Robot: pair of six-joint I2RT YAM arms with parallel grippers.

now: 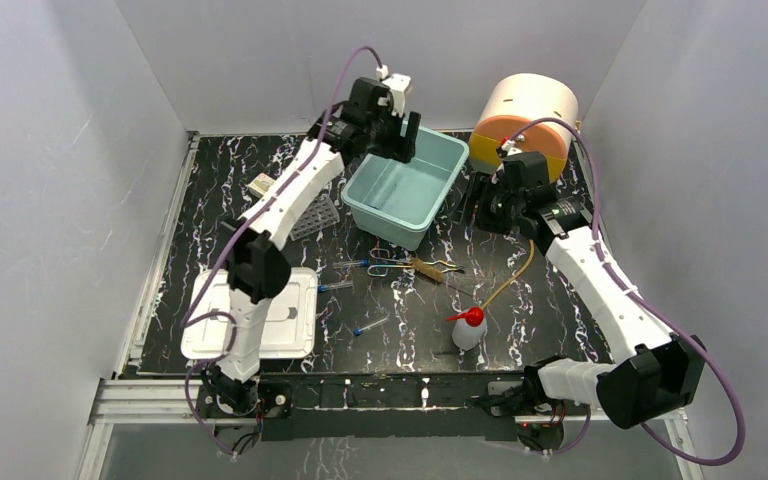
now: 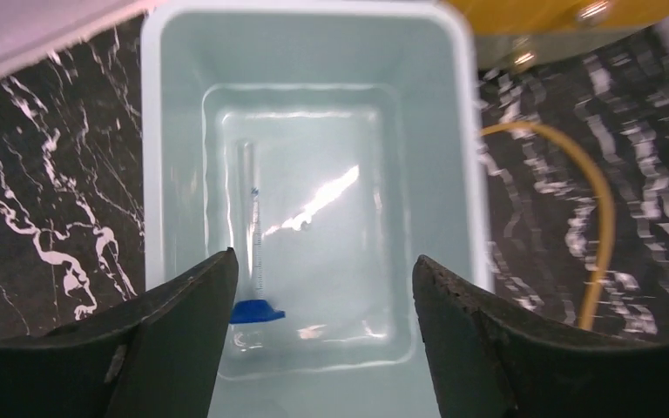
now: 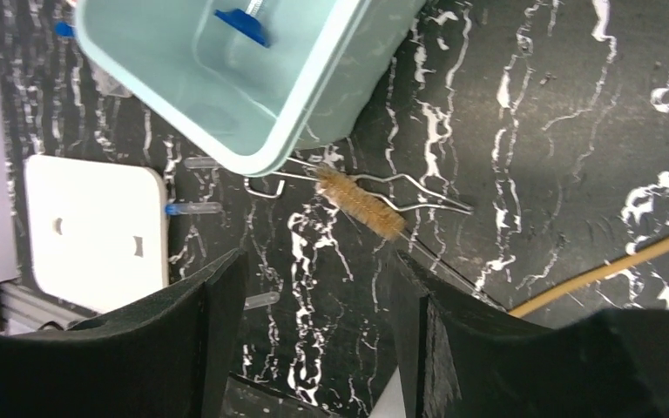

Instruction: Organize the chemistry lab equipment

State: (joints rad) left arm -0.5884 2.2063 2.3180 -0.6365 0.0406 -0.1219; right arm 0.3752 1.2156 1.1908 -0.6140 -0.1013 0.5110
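The right gripper moves away from the bin (image 1: 432,150) and down onto the tubing's bend next, since the tubing (image 1: 513,277) curves across open table outside the bin.
My left gripper (image 1: 401,140) hangs open and empty over the teal bin (image 1: 432,150). In the left wrist view (image 2: 322,259) its fingers frame one thin blue-capped tube (image 2: 253,228) lying on the bin floor (image 2: 331,287). My right gripper (image 1: 473,205) is open and empty beside the bin's right side, above the table (image 3: 315,257). Metal tongs (image 1: 392,261) and a tan bristle brush (image 1: 428,268) lie in front of the bin. Three more blue-capped tubes (image 1: 353,264) (image 1: 335,286) (image 1: 370,326) lie nearby. The red-nozzled wash bottle (image 1: 469,328) stands near the front. Tan tubing (image 1: 513,277) runs behind it. The grey rack (image 1: 322,214) lies left of the bin.
A white flat lid (image 1: 282,320) lies at the front left under the left arm. A round cream and orange device (image 1: 528,118) stands at the back right. A small pale item (image 1: 261,184) sits near the left edge. White walls enclose the table.
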